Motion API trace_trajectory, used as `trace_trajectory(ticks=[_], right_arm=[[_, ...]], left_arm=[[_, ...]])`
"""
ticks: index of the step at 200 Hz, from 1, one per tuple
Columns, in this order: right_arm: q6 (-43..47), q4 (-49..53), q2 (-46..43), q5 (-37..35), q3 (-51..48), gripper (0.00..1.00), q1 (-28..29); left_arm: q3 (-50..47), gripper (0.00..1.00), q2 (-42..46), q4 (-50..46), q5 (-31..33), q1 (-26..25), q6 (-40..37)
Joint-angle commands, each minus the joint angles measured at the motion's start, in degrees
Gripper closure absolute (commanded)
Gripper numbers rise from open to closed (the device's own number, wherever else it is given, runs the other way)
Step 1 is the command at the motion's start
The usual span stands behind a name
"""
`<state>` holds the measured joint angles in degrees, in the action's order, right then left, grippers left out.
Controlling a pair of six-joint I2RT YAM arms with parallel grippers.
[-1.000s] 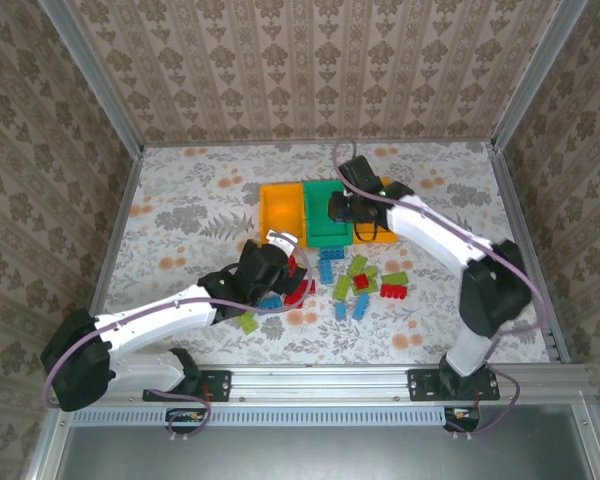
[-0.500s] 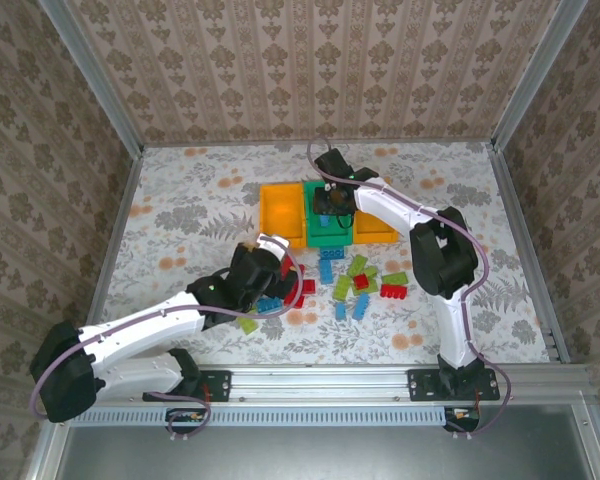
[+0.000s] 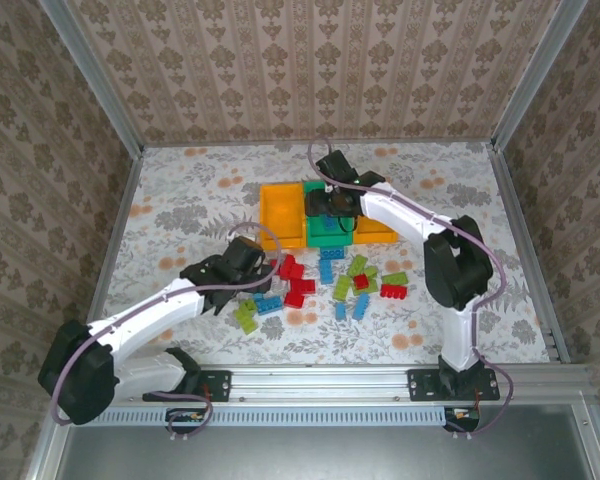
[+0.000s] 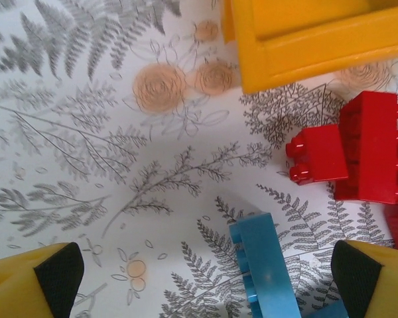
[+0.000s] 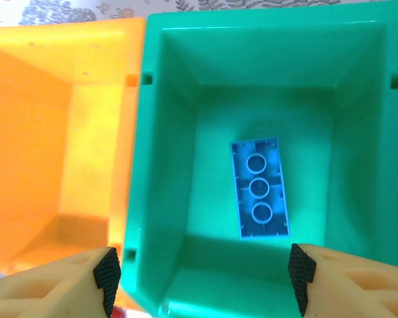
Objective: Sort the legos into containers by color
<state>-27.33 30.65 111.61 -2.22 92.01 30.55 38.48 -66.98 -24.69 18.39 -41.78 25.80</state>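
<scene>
The left gripper lowers toward the tabletop next until its open fingers straddle the blue lego (image 4: 268,268). It lies lengthwise between them, its narrow width across the gap.
The containers sit in a row at mid-table: an orange bin (image 3: 278,208), a green bin (image 3: 327,232) and another orange bin (image 3: 378,230). My right gripper (image 5: 204,275) hangs open over the green bin (image 5: 166,132), empty. One blue lego (image 5: 259,189) lies stud-side down on that bin's floor. Red (image 3: 292,276), blue (image 3: 326,266) and lime (image 3: 355,268) legos lie loose in front of the bins. My left gripper (image 4: 205,275) stands open low over the table, with a blue lego (image 4: 265,271) lying between its fingers and red legos (image 4: 358,156) to its right.
The left orange bin's corner (image 4: 305,46) lies just ahead of the left gripper. More legos lie nearer the arms: lime (image 3: 246,318), blue (image 3: 268,303), red (image 3: 393,291). Patterned walls close in the table on three sides.
The right gripper has opened over the green bin, and a blue lego now lies inside. The left arm has drawn back to the left of the pile, staying open.
</scene>
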Motion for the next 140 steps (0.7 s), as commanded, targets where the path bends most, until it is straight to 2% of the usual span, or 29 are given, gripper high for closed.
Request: trace_trajectory(ticks=[1, 31, 76, 140], right_arm=[[-0.04, -1.44, -5.49, -0.87, -3.39, 0.28, 0.01], [0.10, -0.38, -8.86, -1.49, -6.60, 0.25, -0.13], [0.09, -0.18, -12.55, -3.18, -11.57, 0.24, -0.13], [0.06, -0.16, -15.62, -4.57, -15.97, 0.24, -0.13]], left_arm=[[0.82, 0.02, -2.50, -0.78, -7.84, 1.26, 0.93], [2.49, 0.07, -6.96, -0.53, -11.95, 2.04, 0.87], [4.53, 0.17, -13.50, -0.94, -13.87, 3.10, 2.65], [4.84, 0.47, -17.01, 0.80, -15.93, 5.76, 3.41]])
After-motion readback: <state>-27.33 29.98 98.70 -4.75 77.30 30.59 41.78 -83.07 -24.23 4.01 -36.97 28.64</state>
